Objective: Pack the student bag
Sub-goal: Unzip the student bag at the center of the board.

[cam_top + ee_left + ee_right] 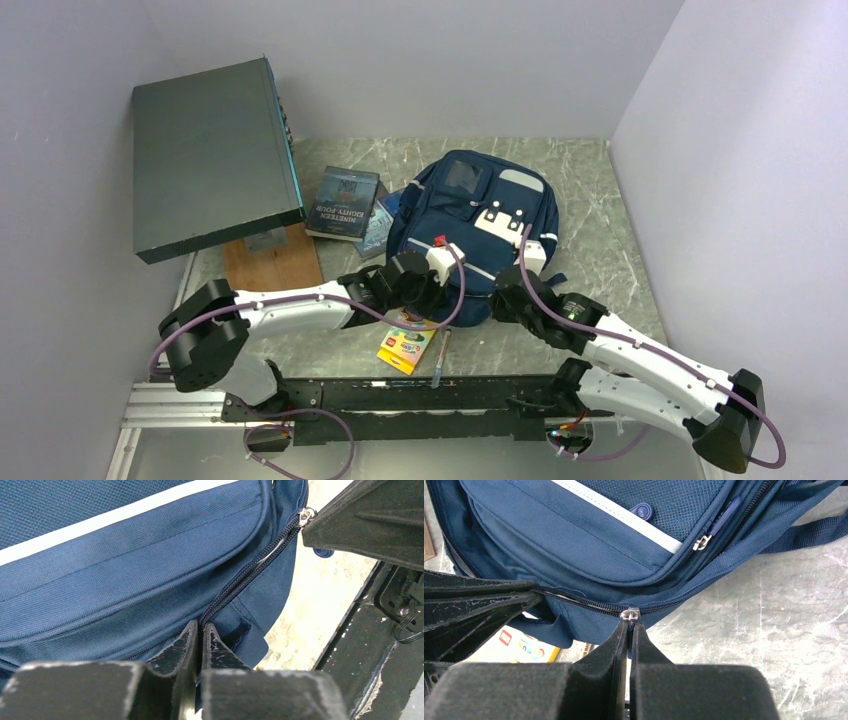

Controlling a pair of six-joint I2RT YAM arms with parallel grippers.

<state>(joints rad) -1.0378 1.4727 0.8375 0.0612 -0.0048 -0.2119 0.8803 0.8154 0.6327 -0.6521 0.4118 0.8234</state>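
My right gripper draws along the bag's near seam toward the side strap [754,554] next, then releases the zipper's pull, since the zipper beyond the slider is still shut.
The navy student bag [470,205] lies flat in the middle of the table, front pocket up. My left gripper [425,285] is at its near edge. In the left wrist view it [201,627] is shut on the bag's fabric [125,570] right at the zipper line [245,577]. My right gripper [508,300] is just to its right. In the right wrist view it [630,625] is shut on the pull of the silver zipper slider [629,614] on the bag's near seam. The zipper between the two grippers shows a narrow gap [569,599].
A big dark grey-green flat box [210,155] stands at the back left over a wooden block [272,262]. A book [345,202] lies left of the bag. A yellow crayon box [407,346] and a pen [440,360] lie near the front edge.
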